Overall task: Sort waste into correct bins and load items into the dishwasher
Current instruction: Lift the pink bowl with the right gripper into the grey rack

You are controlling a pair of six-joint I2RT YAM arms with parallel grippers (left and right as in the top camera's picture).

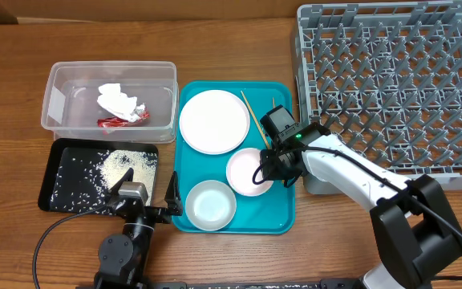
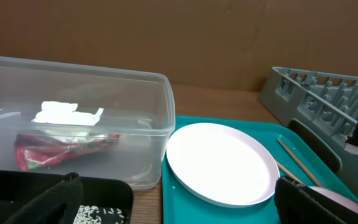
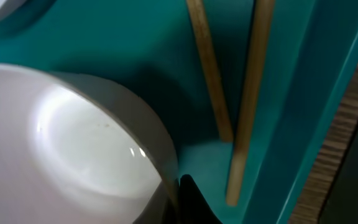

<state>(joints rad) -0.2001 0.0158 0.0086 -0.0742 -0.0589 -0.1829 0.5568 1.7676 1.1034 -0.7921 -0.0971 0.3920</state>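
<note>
My right gripper lifts the pink bowl across next, tips it and lowers it to release, since the rack's empty wires stand to my right gripper's right in the overhead view.
My right gripper [image 1: 269, 164] is shut on the right rim of a pink bowl [image 1: 245, 172] on the teal tray [image 1: 283, 217]. In the right wrist view a black finger [image 3: 182, 196] presses the bowl's rim [image 3: 73, 149], next to two wooden chopsticks [image 3: 210, 74]. A flat white plate [image 1: 213, 120] and a second bowl [image 1: 210, 204] also sit on the tray. The clear tub [image 1: 54, 96] holds the white tissue [image 1: 115, 98] and red wrapper [image 1: 123, 120]. Rice [image 1: 119, 163] lies in the black tray [image 1: 62, 152]. My left gripper [image 1: 144, 197] is open and empty over the black tray's front right corner.
The grey dish rack [image 1: 391, 80] stands at the right, its near left corner close to my right arm. In the left wrist view the tub [image 2: 135, 81], plate [image 2: 219, 162] and rack [image 2: 316, 93] lie ahead of the open fingers [image 2: 179, 208].
</note>
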